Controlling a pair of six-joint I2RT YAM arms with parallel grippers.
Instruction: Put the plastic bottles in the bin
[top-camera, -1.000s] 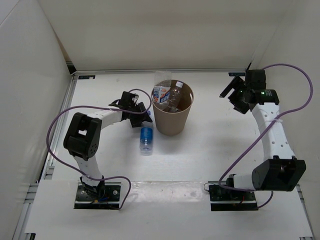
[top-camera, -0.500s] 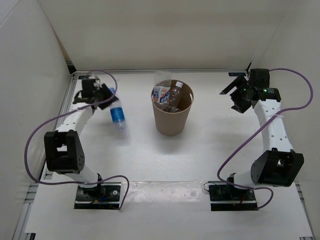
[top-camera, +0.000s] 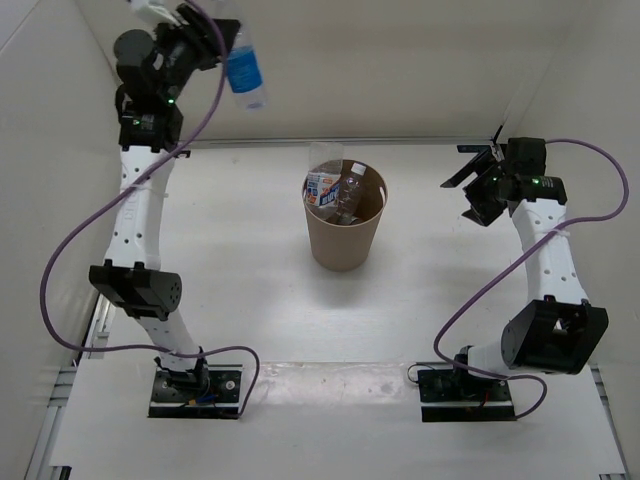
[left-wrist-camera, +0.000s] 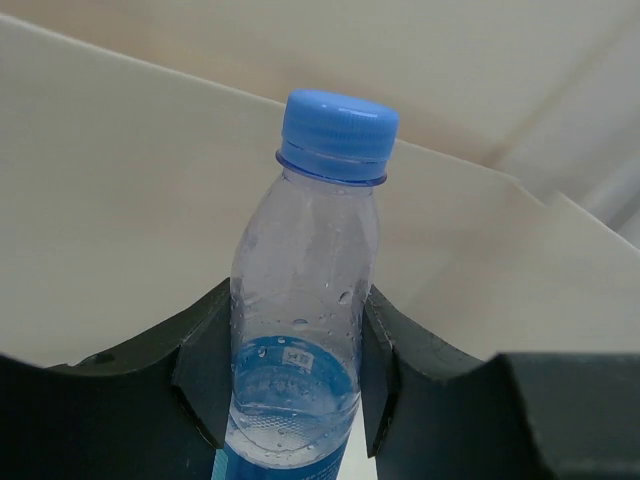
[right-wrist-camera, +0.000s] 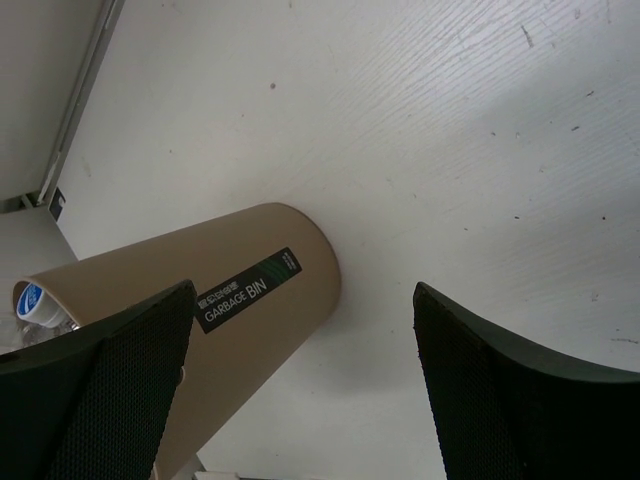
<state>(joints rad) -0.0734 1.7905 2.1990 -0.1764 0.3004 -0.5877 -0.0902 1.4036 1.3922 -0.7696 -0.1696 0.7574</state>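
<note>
My left gripper should move right in the top view to the bin's unfilled side, lower the blue-labelled bottle and release it.
My left gripper is raised high at the back left and is shut on the blue-labelled bottle. In the left wrist view the bottle sits between my fingers, blue cap up. The tan bin stands mid-table, to the right of and below the held bottle. It holds the white-and-blue-labelled bottle and a clear one. The short black-capped bottle does not show. My right gripper is open and empty to the right of the bin. The bin shows in its wrist view.
White walls enclose the table on the left, back and right. My left arm stretches up along the left wall.
My left arm took the blue-labelled bottle from the table left of the bin, swung it left and lifted it high to the back left. The right arm barely moved.
</note>
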